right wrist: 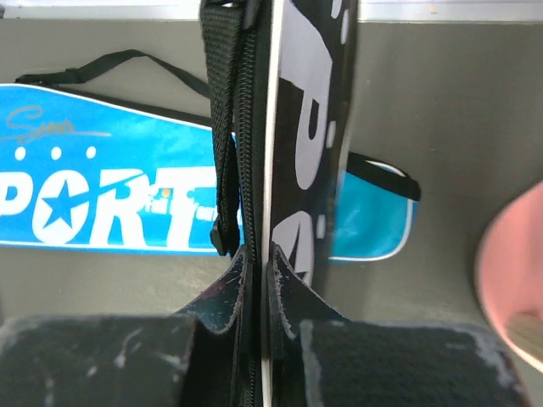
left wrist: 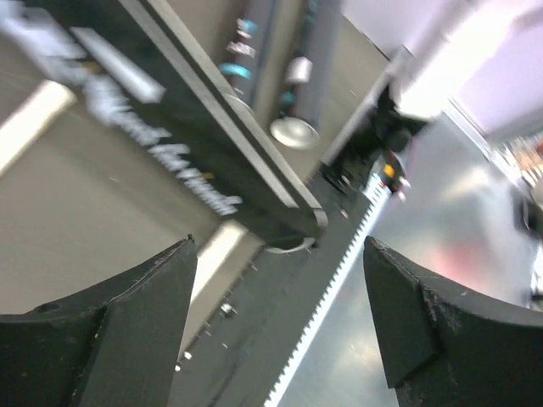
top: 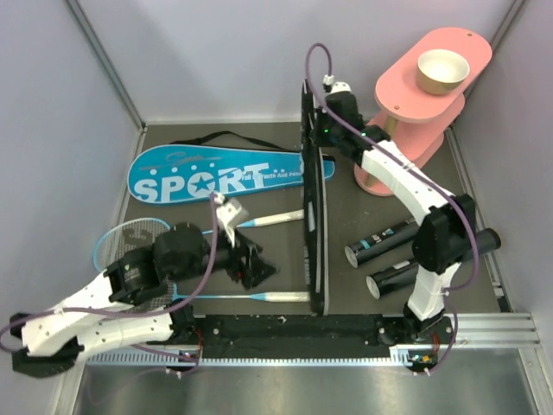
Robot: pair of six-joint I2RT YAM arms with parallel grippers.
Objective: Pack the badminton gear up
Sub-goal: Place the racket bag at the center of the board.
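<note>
The right gripper shifts the black racket bag toward the pink stand and opens there next, since the bag crosses the blue SPORT bag's narrow end.
My right gripper (top: pixel 316 131) is shut on the top edge of the black racket bag (top: pixel 314 233) and holds it upright on its long edge. In the right wrist view the fingers (right wrist: pixel 229 292) pinch the bag's zipper edge (right wrist: pixel 254 127). The blue SPORT bag (top: pixel 216 177) lies flat at the back left and also shows in the right wrist view (right wrist: pixel 127 195). My left gripper (top: pixel 262 269) is open and empty, just left of the black bag's near end (left wrist: pixel 212 153). Blue racket (top: pixel 130 240) lies under my left arm. Two black tubes (top: pixel 384 242) (top: pixel 406 272) lie at right. No shuttlecocks are in view.
The pink stand (top: pixel 423 95) with the tan bowl (top: pixel 442 71) stands at the back right, and its edge shows in the right wrist view (right wrist: pixel 517 280). Two white racket handles (top: pixel 278 219) (top: pixel 285 296) lie left of the black bag. The metal rail (top: pixel 346 333) runs along the near edge.
</note>
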